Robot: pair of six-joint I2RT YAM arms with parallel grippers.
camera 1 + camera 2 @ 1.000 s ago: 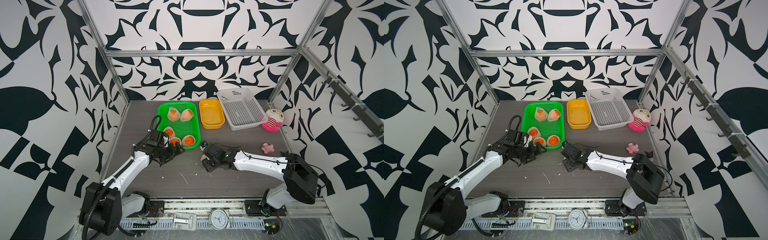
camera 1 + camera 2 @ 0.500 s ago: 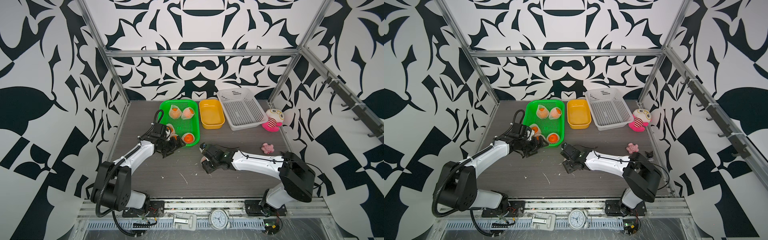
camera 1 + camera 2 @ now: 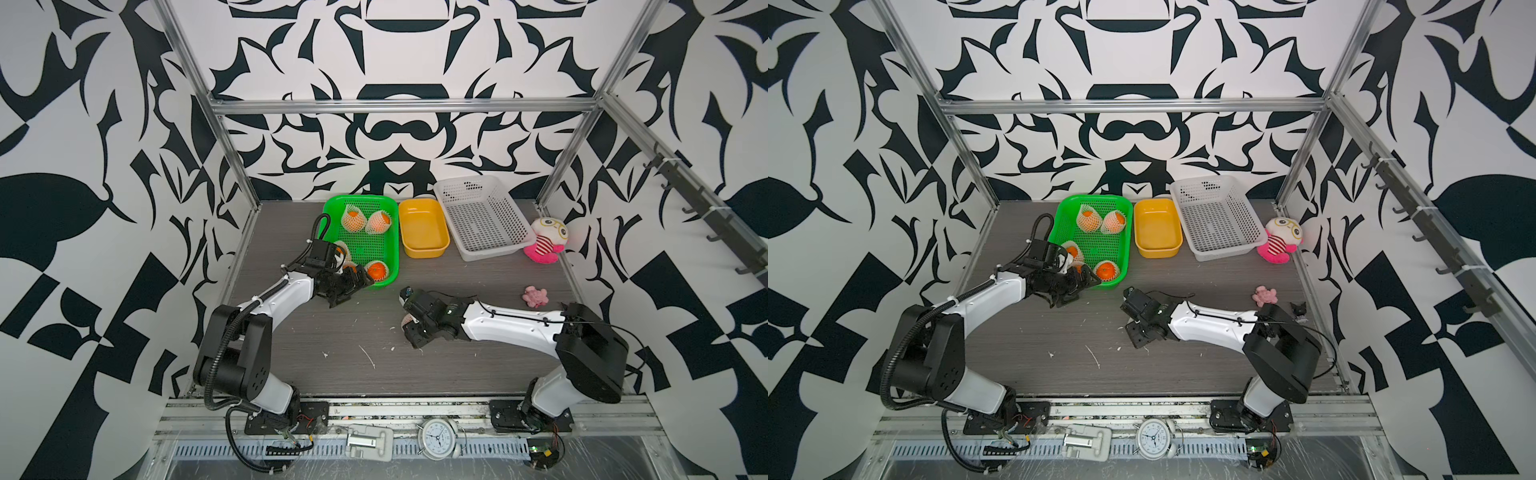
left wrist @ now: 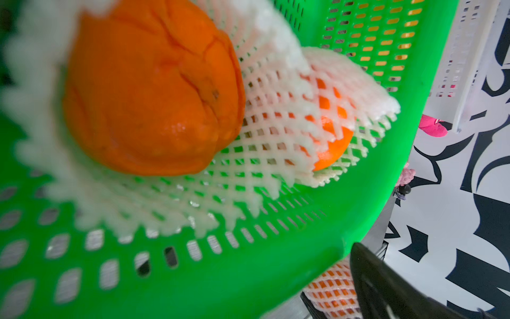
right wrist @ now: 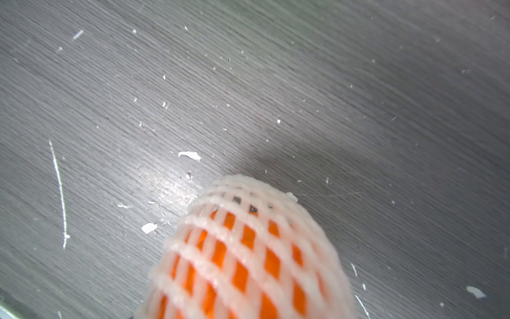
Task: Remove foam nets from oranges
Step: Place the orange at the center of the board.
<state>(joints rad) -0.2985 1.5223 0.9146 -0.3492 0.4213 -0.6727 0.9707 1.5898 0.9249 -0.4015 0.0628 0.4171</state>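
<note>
My right gripper should next go down and slightly back and let go of the netted orange, because a clear part of the grey table is just below and slightly back of the gripper.
A green basket holds several oranges in white foam nets: two at its back, one at its front right. My left gripper stands open at the basket's near rim. The left wrist view shows a netted orange close up, a second one behind it, and one black finger outside the basket wall. My right gripper is shut on a netted orange low over the table.
A yellow tub and a white perforated basket stand right of the green basket. A plush doll and a small pink toy lie at the right. White foam crumbs dot the grey table.
My left gripper has moved up against the basket's near rim, and the green basket has slid a little toward the back wall. The right gripper has stayed put with its orange.
</note>
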